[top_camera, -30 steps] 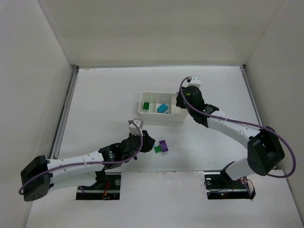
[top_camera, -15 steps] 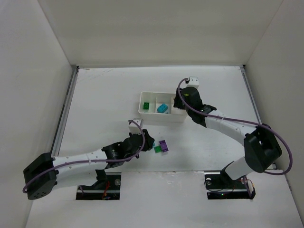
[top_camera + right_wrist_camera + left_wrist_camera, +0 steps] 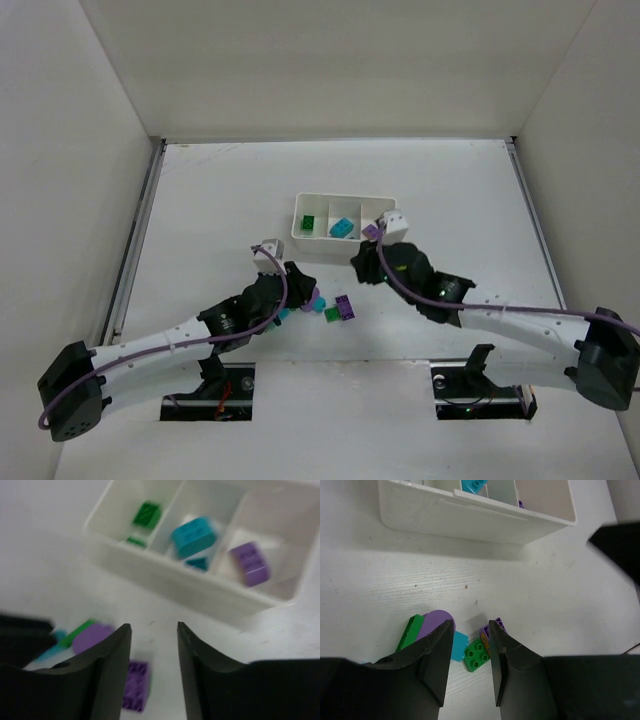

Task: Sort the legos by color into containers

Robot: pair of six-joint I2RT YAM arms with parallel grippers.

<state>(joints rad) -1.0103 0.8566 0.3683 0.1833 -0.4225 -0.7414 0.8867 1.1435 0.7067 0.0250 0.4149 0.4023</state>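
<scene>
The robot's right gripper needs to go down and move back from the tray [image 3: 340,250] onto the near end of the loose purple brick [image 3: 136,685], which is still unsorted.
The white three-compartment tray [image 3: 340,250] holds a green brick [image 3: 310,222] on the left, a teal brick [image 3: 343,228] in the middle and a purple brick [image 3: 249,562] on the right. Loose legos lie in front of it: a purple brick [image 3: 345,306], a green 2x2 brick [image 3: 331,314], a rounded purple piece [image 3: 318,299] and a teal brick [image 3: 459,646]. My left gripper [image 3: 300,290] is open and empty just above the green 2x2 brick [image 3: 476,655]. My right gripper [image 3: 358,262] is open and empty, between the tray and the loose purple brick [image 3: 136,685].
A green brick [image 3: 409,632] lies beside the rounded purple piece [image 3: 437,620]. White walls close in the table on three sides. The two grippers are close together over the loose pile.
My right gripper has pulled back from the tray's right compartment towards the loose pile, and a purple brick now lies there. My left gripper has shifted slightly left, uncovering more bricks.
</scene>
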